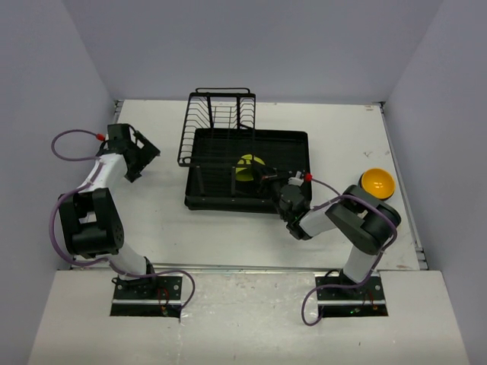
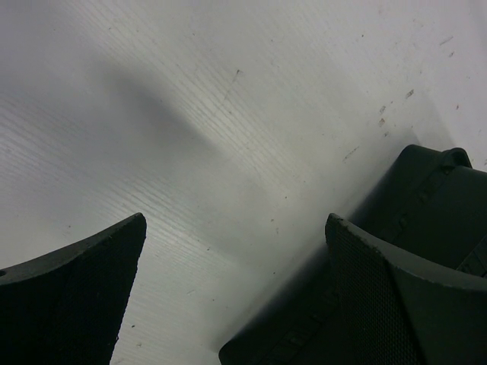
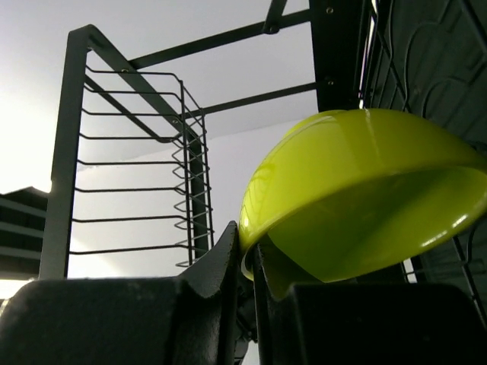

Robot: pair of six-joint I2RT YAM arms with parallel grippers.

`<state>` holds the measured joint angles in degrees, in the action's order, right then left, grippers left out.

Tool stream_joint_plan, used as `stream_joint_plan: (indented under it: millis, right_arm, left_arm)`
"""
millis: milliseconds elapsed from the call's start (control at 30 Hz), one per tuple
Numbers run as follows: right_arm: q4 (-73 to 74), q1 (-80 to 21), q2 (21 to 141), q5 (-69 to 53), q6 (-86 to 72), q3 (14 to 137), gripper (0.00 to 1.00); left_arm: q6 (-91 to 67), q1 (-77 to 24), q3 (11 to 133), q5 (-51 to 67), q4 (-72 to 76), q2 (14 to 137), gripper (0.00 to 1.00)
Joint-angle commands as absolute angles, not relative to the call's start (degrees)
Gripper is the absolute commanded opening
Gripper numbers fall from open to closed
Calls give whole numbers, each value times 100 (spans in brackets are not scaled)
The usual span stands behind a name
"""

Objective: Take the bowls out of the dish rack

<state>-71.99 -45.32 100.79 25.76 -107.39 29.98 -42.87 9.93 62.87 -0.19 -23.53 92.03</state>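
The orange bowl's near edge (image 1: 383,198) is to the right of my right gripper in the top view. Next, I should rise clear of the rack, move across, lower beside that edge and release.
The black dish rack (image 1: 221,199) lies mid-table, its upright wire section (image 1: 217,122) at the back. My right gripper (image 1: 259,179) is shut on the rim of the yellow-green bowl (image 1: 247,166) over the tray; in the right wrist view the bowl (image 3: 365,190) is pinched at its rim between the fingers (image 3: 221,262). The orange bowl (image 1: 377,183) sits on the table right of the rack. My left gripper (image 1: 144,154) is open and empty left of the rack; its wrist view shows bare table and a rack corner (image 2: 426,198). The other bowls are out of view.
The table (image 1: 152,220) is white with walls at the back and both sides. The wire rack section (image 3: 137,167) stands behind the held bowl in the right wrist view.
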Motion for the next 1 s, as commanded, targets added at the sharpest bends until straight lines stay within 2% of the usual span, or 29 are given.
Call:
stream_joint_plan:
  millis: [0,67,267,500,733,833,867,900,967]
  right_arm:
    - [-8699,-4421,10141,2330,-10074,3172,0]
    - [-9376,-4395,10511,2294,-10002,3252,0]
    - [-9448,-4281,10626,1978,-9993,3436,0]
    - [-9404,-3876,10301,1547,-9747,3516,0]
    - [-8834,-3209,9432,871,-9686,3305,0]
    - [-8150,-2752,8852,196,-9624,3348,0]
    - [-7521,-2464,8503,2,-9589,3418,0]
    - [-7141,-2287,8316,-705,-9389,3602,0]
    - [-5221,-1777,7677,-1385,-8619,3953,0]
  left_arm:
    - [-4237,1055,6284,26,-2180,9009,100]
    - [-4210,1063,6267,9,-2180,8991,100]
    - [-4184,1090,6214,-114,-2180,8965,100]
    - [-4210,1099,6144,-53,-2153,8912,100]
    - [-4271,1099,6047,-26,-2110,8886,100]
    - [-4315,1099,5898,158,-2022,8851,100]
    - [-4272,1090,5871,149,-2021,8842,100]
    - [-4245,1081,5801,132,-2004,8798,100]
    - [-4105,1090,5766,97,-1986,8754,100]
